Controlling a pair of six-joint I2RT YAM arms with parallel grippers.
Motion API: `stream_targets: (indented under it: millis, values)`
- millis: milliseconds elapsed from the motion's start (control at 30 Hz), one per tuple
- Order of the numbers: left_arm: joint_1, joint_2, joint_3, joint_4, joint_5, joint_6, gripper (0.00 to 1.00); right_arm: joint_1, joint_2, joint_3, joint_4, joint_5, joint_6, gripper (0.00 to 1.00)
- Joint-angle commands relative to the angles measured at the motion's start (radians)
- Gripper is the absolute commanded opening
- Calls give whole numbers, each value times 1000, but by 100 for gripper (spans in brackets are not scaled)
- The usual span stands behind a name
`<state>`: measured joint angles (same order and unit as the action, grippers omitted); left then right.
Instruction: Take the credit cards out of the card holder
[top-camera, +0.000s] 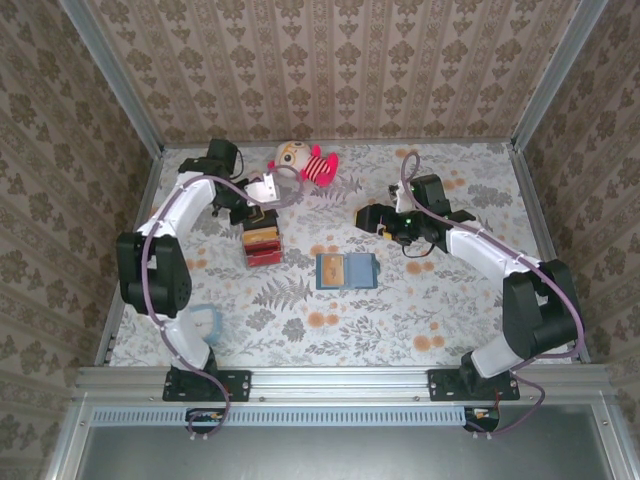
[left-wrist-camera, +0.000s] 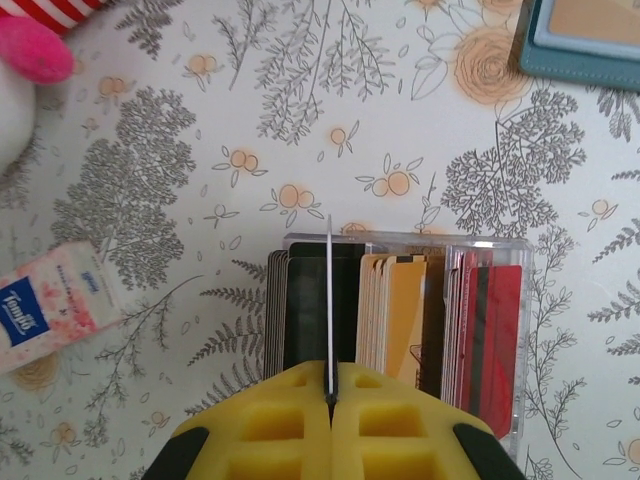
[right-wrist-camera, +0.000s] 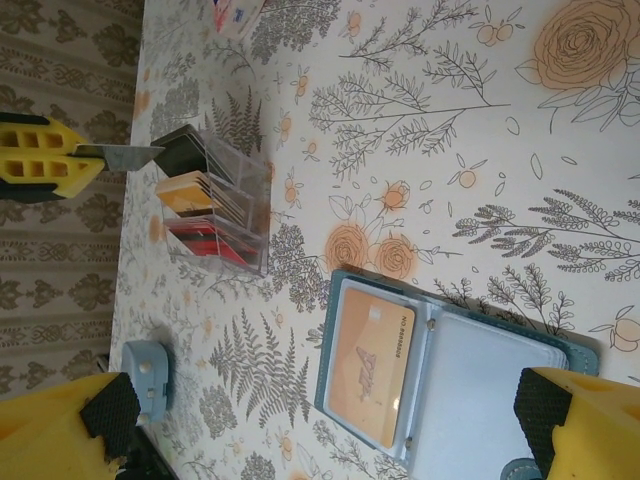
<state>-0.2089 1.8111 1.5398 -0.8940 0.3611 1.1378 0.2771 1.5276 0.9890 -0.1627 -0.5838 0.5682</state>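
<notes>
I need to bring the thin card among the black cards in the clear box down next with my left gripper, where the gripper's tip points, and then release it. The black cards lie below.
The card holder (top-camera: 345, 271) lies open on the flowered table, teal-blue outside and pale grey-blue inside. A tan-orange credit card (right-wrist-camera: 370, 360) sits in its left pocket. The right pocket (right-wrist-camera: 480, 400) looks bare. My left gripper (left-wrist-camera: 330, 385) is shut on a thin card (left-wrist-camera: 329, 300), seen edge-on, held just above a clear box (left-wrist-camera: 400, 240) of black, tan and red cards. The left gripper (top-camera: 252, 207) hangs at the back left. My right gripper (top-camera: 378, 222) stands open beyond the card holder (right-wrist-camera: 345, 300), with nothing between its fingers (right-wrist-camera: 60, 430).
A pink and white plush toy (top-camera: 300, 160) lies at the back. A white-and-pink tissue packet (left-wrist-camera: 50, 300) rests behind the clear box (top-camera: 263, 243). A small pale blue object (top-camera: 205, 320) sits near the left arm's base. Patterned walls close in three sides.
</notes>
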Motion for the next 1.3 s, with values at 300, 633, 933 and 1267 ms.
stream_targets:
  millis: [300, 633, 933, 1267]
  values:
    - [-4, 111, 98, -91, -70, 53, 0, -12, 16, 34, -33, -43, 10, 100]
    - [-25, 171, 141, -95, -146, 24, 18, -12, 25, 31, -23, -62, 22, 100]
    - [-21, 116, 144, -23, -143, -19, 34, -13, 34, 34, -18, -68, 27, 100]
    - [-21, -109, 0, 366, -64, -419, 44, 6, 42, 43, -24, -67, 47, 100]
